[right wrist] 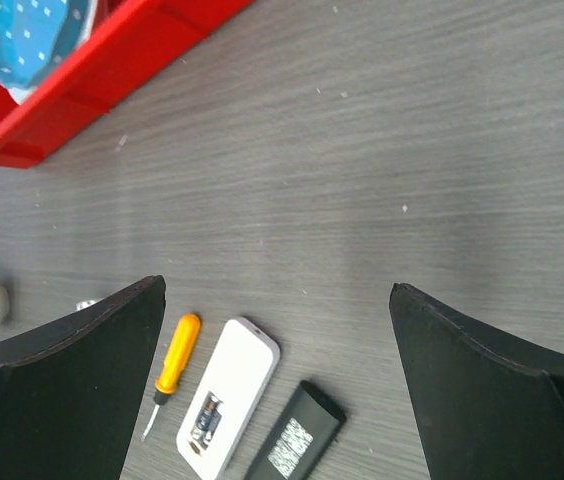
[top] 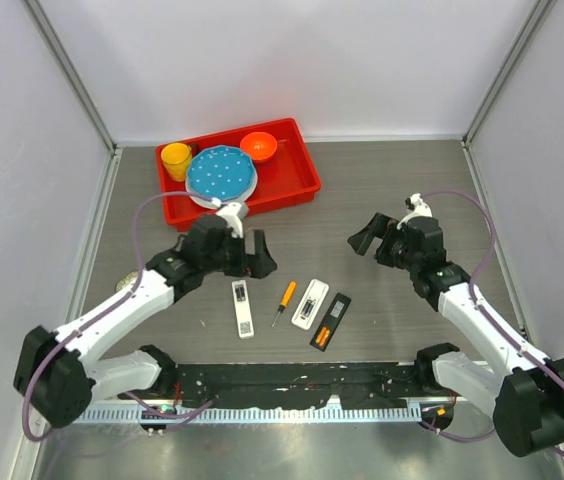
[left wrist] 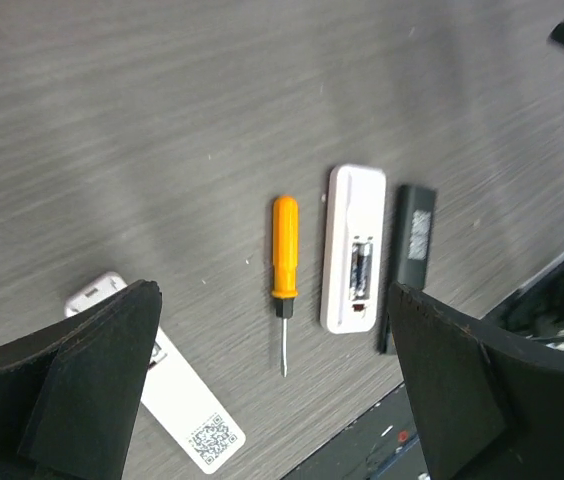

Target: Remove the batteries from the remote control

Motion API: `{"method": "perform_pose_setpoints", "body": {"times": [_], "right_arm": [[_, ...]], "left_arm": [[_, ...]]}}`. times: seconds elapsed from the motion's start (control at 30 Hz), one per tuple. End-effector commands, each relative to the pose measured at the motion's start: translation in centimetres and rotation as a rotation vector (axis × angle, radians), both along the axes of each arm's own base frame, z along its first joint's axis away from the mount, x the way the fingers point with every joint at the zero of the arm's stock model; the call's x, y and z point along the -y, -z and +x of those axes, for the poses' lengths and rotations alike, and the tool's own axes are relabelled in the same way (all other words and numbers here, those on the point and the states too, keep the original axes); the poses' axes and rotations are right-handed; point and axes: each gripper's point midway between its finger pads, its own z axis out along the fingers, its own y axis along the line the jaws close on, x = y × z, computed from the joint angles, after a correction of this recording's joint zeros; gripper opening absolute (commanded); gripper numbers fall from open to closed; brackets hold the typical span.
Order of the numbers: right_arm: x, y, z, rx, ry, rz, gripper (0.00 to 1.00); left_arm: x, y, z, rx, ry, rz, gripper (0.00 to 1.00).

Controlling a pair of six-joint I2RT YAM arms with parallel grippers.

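The screwdriver handle's stem end lies below my left gripper with bare table alongside. The gripper moves down and to the right in the top view onto that end next.
A white remote lies face down mid-table with its compartment open and two dark batteries side by side inside. It also shows in the right wrist view. To its right lies a black remote with orange batteries showing at its near end. A second white remote with a QR label lies to the left. My left gripper hovers open and empty above the cover's far end. My right gripper hovers open and empty, up and to the right of the remotes.
An orange-handled screwdriver lies between the cover and the white remote. A red tray at the back holds a blue plate, a yellow cup and an orange bowl. A small crumpled object sits at the left.
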Motion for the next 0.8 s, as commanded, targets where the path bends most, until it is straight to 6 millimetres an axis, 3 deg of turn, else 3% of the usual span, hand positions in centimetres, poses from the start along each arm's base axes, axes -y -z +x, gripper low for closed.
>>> {"method": "perform_pose_setpoints", "body": {"times": [0.0,0.17,0.4,0.63,0.77], "right_arm": [[0.4,1.1,-1.3,-0.008,-0.013,-0.031,1.00],[0.7,1.4,-2.2,-0.022,-0.015,-0.041,1.00],[0.6,2.4,-2.6,-0.043,-0.017,-0.033,1.00],[0.5,3.2,-2.9,-0.061,-0.033,-0.038,1.00],[0.5,3.0,-3.1,-0.056,-0.036,-0.039,1.00]], "left_arm": [[0.7,3.8,-1.0,-0.016,0.015,0.259,1.00],[4.2,7.2,-3.1,-0.028,0.110,0.393,0.91],[7.2,9.4,-4.1,-0.029,0.162,0.413,0.77],[7.1,11.1,-3.8,-0.004,0.135,0.488,0.56],[7.5,12.3,-4.1,-0.013,0.142,0.497,0.53]]}}
